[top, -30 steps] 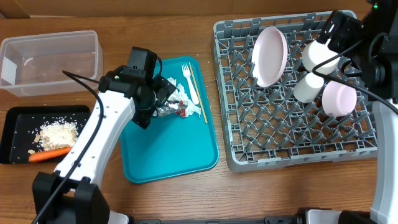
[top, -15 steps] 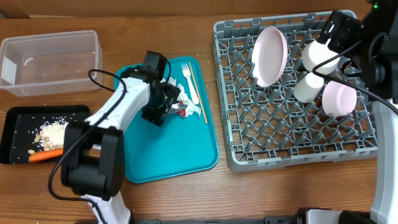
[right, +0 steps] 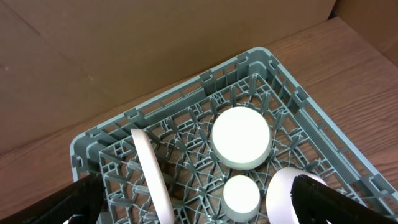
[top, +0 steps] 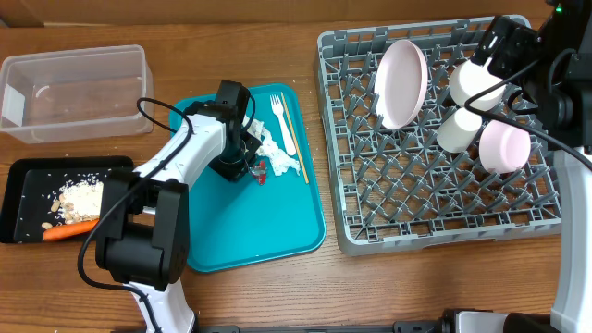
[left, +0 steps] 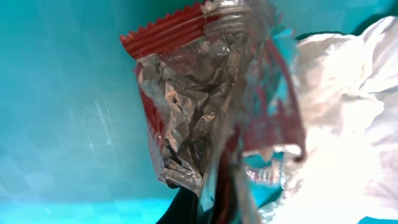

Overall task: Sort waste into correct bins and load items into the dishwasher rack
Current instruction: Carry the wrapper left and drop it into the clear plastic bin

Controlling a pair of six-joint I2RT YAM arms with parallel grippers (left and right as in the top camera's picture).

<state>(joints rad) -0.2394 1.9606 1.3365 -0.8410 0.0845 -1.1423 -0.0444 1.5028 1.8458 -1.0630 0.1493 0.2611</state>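
I need to lift the wrapper (top: 263, 172) above the tub's rim next, move over the tub and let go, because the clear tub (top: 79, 92) is to the left of my left gripper in the overhead view.
My left gripper (top: 252, 166) is down on the teal serving tray (top: 259, 231), shut on the red-and-silver crinkled wrapper (top: 263, 172). Up close, the wrapper (left: 199, 106) fills the left wrist view, its lower end pinched between the dark fingers (left: 189, 208). Crumpled white napkins (top: 274, 146) (left: 348, 124) lie touching it. A white fork (top: 282, 120) and a thin wooden stick (top: 295, 141) lie at the tray's far right. The grey rack (top: 370, 222) holds a plate (top: 402, 83), two bowls (top: 476, 81) (top: 504, 146) and a cup (top: 460, 129). My right gripper (right: 202, 205) hangs open above the rack.
A clear tub (top: 74, 92) stands at the far left. In front of it a black tray (top: 23, 199) holds beige rice scraps (top: 85, 197) and an orange carrot (top: 74, 228). The left arm's white link (top: 166, 171) stretches from the tray toward the table's front edge.
My left gripper dropped onto the wrapper and closed on it. The right arm and the rack's contents have not moved.
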